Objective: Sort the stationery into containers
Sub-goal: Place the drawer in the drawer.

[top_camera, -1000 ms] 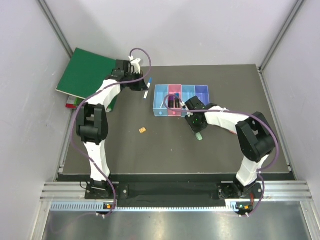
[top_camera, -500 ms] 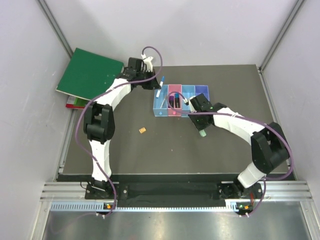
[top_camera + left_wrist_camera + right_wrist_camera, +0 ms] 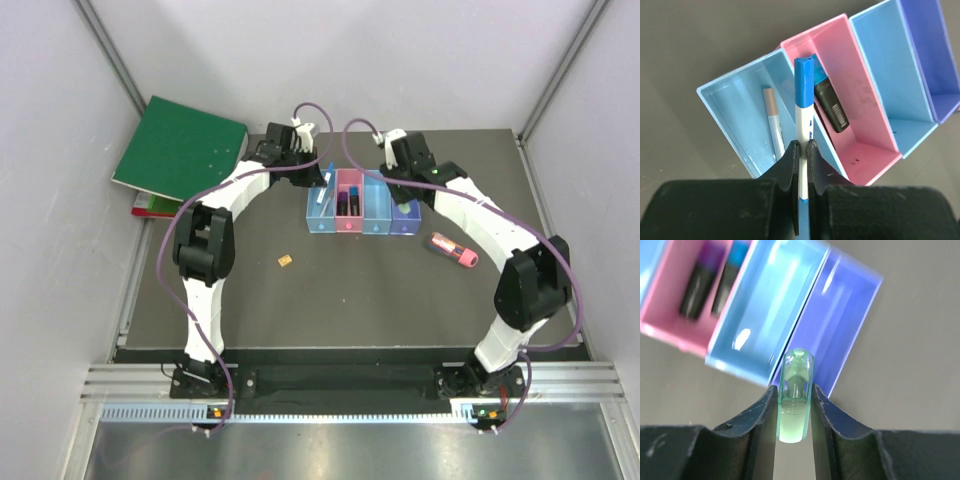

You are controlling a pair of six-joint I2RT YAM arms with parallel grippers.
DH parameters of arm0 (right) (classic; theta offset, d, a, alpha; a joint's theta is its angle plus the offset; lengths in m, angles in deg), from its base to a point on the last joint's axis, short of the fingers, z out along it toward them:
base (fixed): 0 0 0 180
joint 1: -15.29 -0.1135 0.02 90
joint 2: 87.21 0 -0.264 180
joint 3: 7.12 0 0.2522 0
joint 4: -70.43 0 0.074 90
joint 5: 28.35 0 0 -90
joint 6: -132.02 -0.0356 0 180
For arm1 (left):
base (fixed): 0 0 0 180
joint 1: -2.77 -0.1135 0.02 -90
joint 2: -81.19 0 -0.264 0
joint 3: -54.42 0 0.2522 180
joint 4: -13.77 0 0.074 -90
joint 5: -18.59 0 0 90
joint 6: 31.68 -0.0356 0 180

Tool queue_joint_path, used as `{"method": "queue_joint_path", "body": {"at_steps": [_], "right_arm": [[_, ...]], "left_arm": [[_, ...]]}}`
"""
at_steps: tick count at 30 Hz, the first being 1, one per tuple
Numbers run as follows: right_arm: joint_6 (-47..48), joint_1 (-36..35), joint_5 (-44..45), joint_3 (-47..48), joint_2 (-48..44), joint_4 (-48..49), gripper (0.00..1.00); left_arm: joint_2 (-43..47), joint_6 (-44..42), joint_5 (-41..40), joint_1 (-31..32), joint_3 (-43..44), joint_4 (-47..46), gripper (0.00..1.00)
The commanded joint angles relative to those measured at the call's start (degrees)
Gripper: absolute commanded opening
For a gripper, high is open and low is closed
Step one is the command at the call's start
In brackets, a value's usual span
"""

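The purple bin's middle lies outward of and below my right gripper, so next my right gripper needs to move outward and down over it, then release the green piece.
My left gripper is shut on the blue-capped white pen and holds it above the wall between the first light blue bin and the pink bin. A thin pinkish stick lies in that blue bin, and a black-blue marker lies in the pink one. My right gripper is shut on the small green piece, above the near edge of the purple bin. In the top view the grippers hang over the bin row.
A chunky pink-red tube lies on the table right of the bins. A tiny orange piece lies in front of them to the left. Large green binders sit at the back left corner. The second light blue bin holds nothing.
My left gripper carried the pen rightward to above the first bin. My right gripper moved with the green piece from in front of the bins to above the purple bin, uncovering the pink-red tube.
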Motion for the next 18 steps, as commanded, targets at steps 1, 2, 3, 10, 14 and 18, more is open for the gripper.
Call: {"method": "queue_joint_path", "body": {"at_steps": [1, 2, 3, 10, 14, 18], "right_arm": [[1.20, 0.96, 1.50, 8.31, 4.86, 2.09, 0.00], [1.02, 0.88, 1.41, 10.14, 5.56, 2.52, 0.00], [1.02, 0.96, 1.32, 11.12, 7.14, 2.53, 0.00], [1.29, 0.79, -0.61, 18.77, 13.83, 3.49, 0.00], [1.29, 0.70, -1.40, 21.85, 17.43, 4.37, 0.00], [1.37, 0.44, -2.19, 23.26, 21.03, 4.64, 0.00]], "left_arm": [[-0.51, -1.52, -1.00, 0.46, -0.89, -2.11, 0.00], [-0.68, -1.78, -1.18, 0.55, -0.89, -1.85, 0.00], [-0.94, -2.13, -1.44, 0.55, -0.81, -1.76, 0.00], [-1.39, -3.63, -2.41, 0.64, -1.68, -1.15, 0.16], [-1.12, -3.71, -2.50, 0.64, -2.39, -1.06, 0.20], [-0.51, -3.98, -2.59, 0.55, -2.30, -0.97, 0.38]]}}
